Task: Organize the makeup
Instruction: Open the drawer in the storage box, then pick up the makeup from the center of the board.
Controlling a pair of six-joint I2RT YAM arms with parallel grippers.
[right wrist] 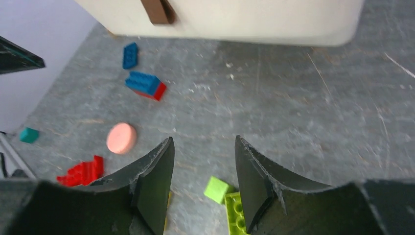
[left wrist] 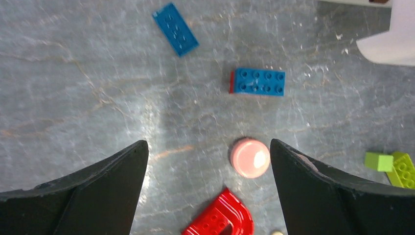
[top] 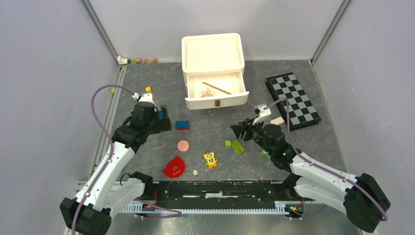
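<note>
I should move my left gripper down, back and to the right in the top view next, around the round pink disc (top: pixel 183 145) (left wrist: pixel 250 157), because the disc lies below it that way.
The round pink disc (top: pixel 183 145) lies flat on the grey table, left of centre. In the left wrist view the disc (left wrist: pixel 250 157) sits just inside my right finger. My left gripper (top: pixel 166 120) (left wrist: pixel 208 147) is open and empty above the table. My right gripper (top: pixel 238 131) (right wrist: pixel 204 142) is open and empty over two green bricks (right wrist: pixel 219 189); the disc (right wrist: pixel 121 138) lies to its left. A thin dark pencil (top: pixel 217 87) and a clear packet (top: pixel 208 92) lie in the open drawer (top: pixel 215 101). A beige stick (top: pixel 277 120) lies by the chessboard. No orange tube is in view.
A white drawer unit (top: pixel 213 54) stands at the back centre. A chessboard (top: pixel 293 100) lies at the right. A red half-ring (top: pixel 174 167), an owl block (top: pixel 210 159), a blue brick (top: pixel 182 125) and green bricks (top: pixel 238 146) are scattered around the disc.
</note>
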